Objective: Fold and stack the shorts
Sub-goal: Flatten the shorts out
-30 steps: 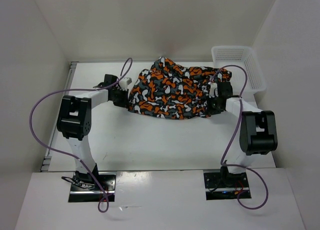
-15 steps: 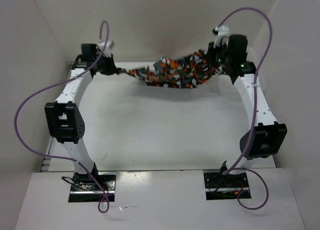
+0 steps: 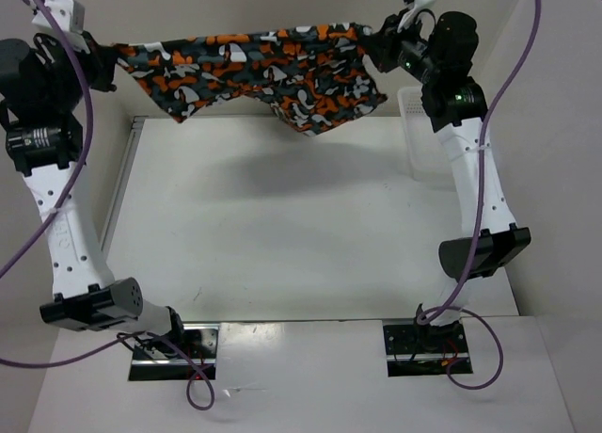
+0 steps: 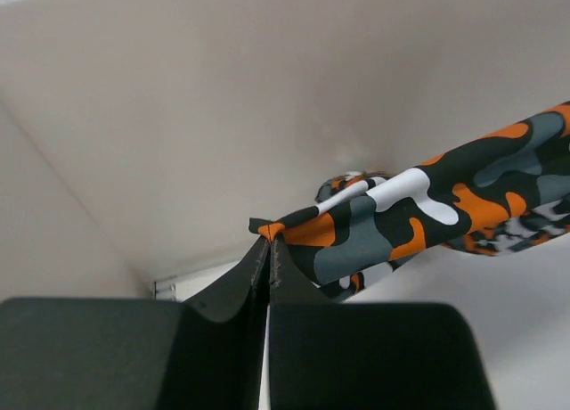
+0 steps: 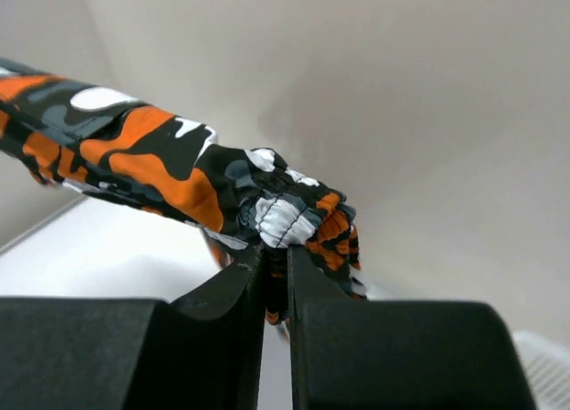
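The bare tabletop (image 3: pixel 376 192) beside the basket is below and back from the right gripper, so the gripper will next move down and back to let go of the waistband there.
The shorts (image 3: pixel 268 71), printed in orange, white, grey and black blotches, hang stretched in the air high above the table's far edge. My left gripper (image 3: pixel 105 55) is shut on their left corner; in the left wrist view its tips (image 4: pixel 268 241) pinch an orange hem of the shorts (image 4: pixel 427 214). My right gripper (image 3: pixel 373 40) is shut on the right end; in the right wrist view its tips (image 5: pixel 276 254) clamp the bunched elastic waistband of the shorts (image 5: pixel 151 165). The cloth sags in the middle, one flap hanging lower right.
A white mesh basket (image 3: pixel 414 122) stands at the far right of the white table (image 3: pixel 282 235), partly hidden behind my right arm. White walls close in at the back and both sides. Purple cables loop off both arms.
Both arms have risen from the table, lifting the shorts from a crumpled heap into a stretched span high in the air. The grippers have moved apart and up.
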You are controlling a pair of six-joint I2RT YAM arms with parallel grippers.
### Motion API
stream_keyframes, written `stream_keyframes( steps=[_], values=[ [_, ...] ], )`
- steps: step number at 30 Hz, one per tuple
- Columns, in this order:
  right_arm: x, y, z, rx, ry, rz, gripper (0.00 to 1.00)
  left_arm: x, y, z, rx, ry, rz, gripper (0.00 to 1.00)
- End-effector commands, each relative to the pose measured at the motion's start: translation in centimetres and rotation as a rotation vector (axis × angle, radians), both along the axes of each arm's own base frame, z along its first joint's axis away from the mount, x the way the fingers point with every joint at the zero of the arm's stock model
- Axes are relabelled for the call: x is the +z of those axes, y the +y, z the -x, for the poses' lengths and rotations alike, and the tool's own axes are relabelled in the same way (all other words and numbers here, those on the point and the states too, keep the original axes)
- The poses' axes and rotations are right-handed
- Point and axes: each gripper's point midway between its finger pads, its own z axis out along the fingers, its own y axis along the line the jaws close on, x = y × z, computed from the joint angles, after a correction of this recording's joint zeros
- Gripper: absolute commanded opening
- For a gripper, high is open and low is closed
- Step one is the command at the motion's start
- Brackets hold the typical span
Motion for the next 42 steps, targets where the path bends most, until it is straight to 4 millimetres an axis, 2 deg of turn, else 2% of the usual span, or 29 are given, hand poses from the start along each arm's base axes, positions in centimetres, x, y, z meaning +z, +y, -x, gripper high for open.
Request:
stream_keyframes(
  steps=[1,2,4,5,7,8,9,10,12,13,15,16,17,19,21,23,24,25,28,31,32,33,35,36,38,39,40,41,42],
  values=[
    [-3.0,0.9,0.9,0.060,0.093,-0.014,0.00,-5.1,0.8,0.3,0.036,0.150,0.043,0.00],
    [-4.6,1.2,0.9,0.079,0.131,-0.007,0.00,-5.3,1.1,0.7,0.045,0.155,0.045,0.00],
    [-4.9,1.7,2.2,0.126,0.147,-0.011,0.00,-5.1,1.7,1.3,0.077,0.147,0.044,0.00],
    [-5.7,1.9,2.5,0.141,0.171,-0.015,0.00,-4.6,1.5,1.7,0.078,0.135,0.040,0.00],
    [-5.4,2.8,4.2,0.197,0.165,-0.003,0.00,-3.7,2.6,2.1,0.114,0.114,0.036,0.00],
    [-5.6,3.9,5.2,0.236,0.172,0.008,0.00,-2.4,2.9,2.4,0.139,0.084,0.027,0.00],
    [-5.9,4.1,5.8,0.258,0.178,0.017,0.00,-1.7,3.3,2.7,0.157,0.067,0.023,0.00],
    [-4.9,5.0,7.7,0.328,0.153,0.018,0.00,-1.0,3.4,2.9,0.168,0.049,0.018,0.00],
    [-4.4,5.6,9.5,0.395,0.181,-0.018,0.00,0.9,3.8,3.9,0.208,0.003,0.008,0.00],
    [-3.5,5.9,11.1,0.445,0.168,-0.028,0.00,2.6,3.7,4.6,0.223,-0.039,-0.002,0.00],
    [-2.2,6.1,12.8,0.481,0.162,-0.057,0.00,4.7,4.3,5.6,0.274,-0.092,-0.009,0.00],
    [-0.9,6.1,14.5,0.516,0.134,-0.063,0.00,5.8,4.4,6.2,0.292,-0.120,-0.013,0.00],
    [-0.5,6.1,15.3,0.536,0.128,-0.069,0.00,8.3,4.5,7.6,0.329,-0.184,-0.021,0.00],
    [0.9,6.1,17.8,0.582,0.114,-0.093,0.00,10.3,4.7,8.7,0.357,-0.234,-0.025,0.00],
    [2.0,5.9,19.3,0.602,0.107,-0.115,0.00,13.5,4.2,10.3,0.365,-0.315,-0.038,0.00],
    [2.9,5.7,20.9,0.617,0.090,-0.125,0.00,14.9,4.7,10.5,0.385,-0.352,-0.045,0.00],
    [2.4,5.7,20.9,0.618,0.104,-0.132,0.00,16.8,4.2,11.8,0.383,-0.412,-0.056,0.00],
    [2.7,5.7,21.8,0.631,0.106,-0.144,0.00,16.8,4.7,11.1,0.383,-0.409,-0.063,0.00],
    [1.2,5.9,21.4,0.633,0.166,-0.174,0.00,16.9,4.8,10.1,0.348,-0.415,-0.086,0.00],
    [0.2,6.0,20.2,0.615,0.206,-0.204,0.00,15.1,4.8,7.2,0.280,-0.361,-0.093,0.00],
    [-0.2,6.1,19.5,0.603,0.217,-0.208,0.00,13.4,5.4,5.0,0.260,-0.311,-0.084,0.00],
    [-1.8,6.3,17.5,0.565,0.264,-0.221,0.00,12.4,5.5,3.7,0.235,-0.287,-0.083,0.00],
    [-3.7,6.5,15.2,0.530,0.318,-0.237,0.00,9.5,5.5,0.8,0.162,-0.209,-0.074,0.00],
    [-5.6,6.8,13.1,0.503,0.370,-0.250,0.00,7.6,5.8,-0.7,0.144,-0.160,-0.061,0.00],
    [-7.5,6.0,10.1,0.443,0.414,-0.279,0.00,4.8,5.6,-3.4,0.080,-0.097,-0.045,0.00],
    [-9.8,5.8,7.6,0.391,0.472,-0.297,0.00,4.0,5.7,-4.1,0.065,-0.079,-0.040,0.00],
    [-11.0,5.4,6.3,0.360,0.496,-0.302,0.00,1.9,5.3,-6.1,0.040,-0.034,-0.022,0.00],
    [-11.8,5.4,5.2,0.342,0.503,-0.296,0.00,1.0,4.7,-7.0,0.017,-0.016,-0.016,0.00],
    [-13.8,4.6,3.0,0.285,0.519,-0.278,0.00,-0.4,4.3,-8.0,0.002,0.018,-0.003,0.00]
  ],
)
